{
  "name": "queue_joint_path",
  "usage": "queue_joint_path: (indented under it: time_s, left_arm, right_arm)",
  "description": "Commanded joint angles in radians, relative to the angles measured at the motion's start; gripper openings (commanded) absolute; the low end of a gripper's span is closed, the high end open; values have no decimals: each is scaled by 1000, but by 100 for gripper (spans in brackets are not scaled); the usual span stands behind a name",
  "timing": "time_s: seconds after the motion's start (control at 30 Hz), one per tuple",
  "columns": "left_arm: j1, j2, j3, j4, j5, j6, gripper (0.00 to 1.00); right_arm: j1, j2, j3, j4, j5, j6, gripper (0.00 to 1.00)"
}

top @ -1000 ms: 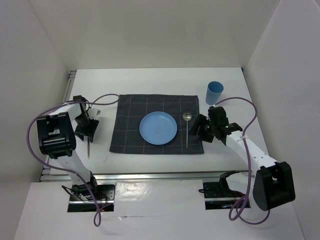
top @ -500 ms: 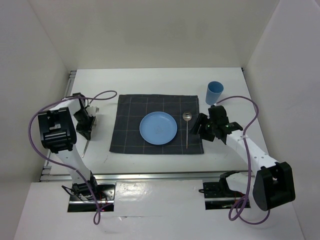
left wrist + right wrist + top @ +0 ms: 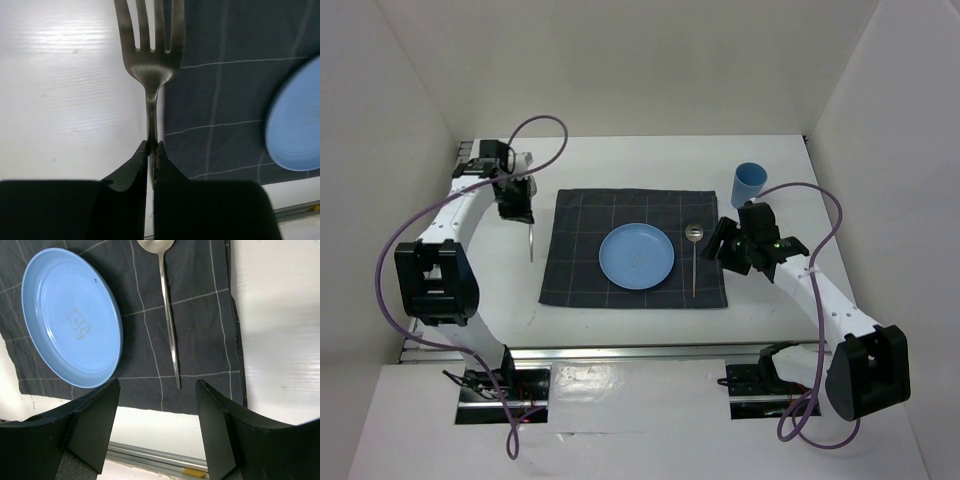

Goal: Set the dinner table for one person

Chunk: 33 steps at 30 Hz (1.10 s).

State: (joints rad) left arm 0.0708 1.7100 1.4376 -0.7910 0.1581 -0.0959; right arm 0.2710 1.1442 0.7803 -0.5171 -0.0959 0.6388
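I should carry the fork with my left gripper to the cloth opposite the spoon point(image 3: 694, 255) next, then lower it there.
My left gripper point(image 3: 523, 213) is shut on the handle of a metal fork point(image 3: 532, 241) and holds it just left of the dark checked cloth point(image 3: 635, 250) on the white dinner table point(image 3: 620, 165). In the left wrist view the fork point(image 3: 150, 55) points away from the shut gripper point(image 3: 151, 146), along the cloth's edge point(image 3: 240, 75). A blue plate point(image 3: 636, 256) lies in the cloth's middle, with a spoon point(image 3: 694, 255) to its right. My right gripper point(image 3: 725, 246) is open and empty over the cloth's right edge; its wrist view shows the gripper point(image 3: 157, 385), the spoon point(image 3: 167, 315) and the plate point(image 3: 70, 315).
A blue cup point(image 3: 748, 185) stands upright on the table beyond the cloth's far right corner, close to my right arm. White walls enclose the table on the left, back and right. A metal rail point(image 3: 620, 350) runs along the near edge.
My left gripper has swung from the near left of the table toward the far side and right, carrying the fork to the cloth's left edge. My right gripper shifted slightly.
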Motion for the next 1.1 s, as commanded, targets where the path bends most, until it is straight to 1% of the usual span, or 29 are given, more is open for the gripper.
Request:
queue_joint_path:
  time_s: [0.0, 0.07, 0.13, 0.17, 0.23, 0.33, 0.43, 0.53, 0.63, 0.8, 0.87, 1.07]
  left_arm:
    - [-91, 29, 65, -62, 8, -116, 0]
    - [-123, 94, 142, -111, 18, -159, 0]
    - [-178, 138, 174, -170, 29, -189, 0]
    - [-199, 170, 175, -171, 29, -200, 0]
    - [-262, 197, 164, -171, -26, -209, 0]
    - [-316, 230, 119, -113, -97, -197, 0]
    - [-339, 240, 92, -67, -150, -208, 0]
    - [-348, 250, 78, -42, -160, -219, 0]
    - [-359, 295, 87, -42, -169, -229, 0]
    - [-368, 333, 78, -53, -160, -272, 0]
    - [-368, 352, 78, -53, -135, -272, 0]
    - [-368, 387, 89, -62, -135, -281, 0]
  right_arm:
    - [8, 0, 48, -37, 22, 13, 70]
    - [8, 0, 59, -49, 33, 13, 70]
    - [8, 0, 69, -73, 33, 22, 70]
    - [8, 0, 70, -83, 42, 22, 70]
    - [8, -14, 70, -93, 53, 33, 70]
    - [17, -50, 57, -93, 53, 42, 70]
    - [17, -51, 57, -106, 53, 42, 70]
    - [17, -51, 57, -115, 62, 42, 70]
    - [17, -51, 57, -115, 62, 42, 70]
    - [17, -51, 48, -115, 62, 42, 70]
    - [17, -51, 48, -115, 62, 42, 70]
    - [17, -61, 48, -124, 81, 42, 70]
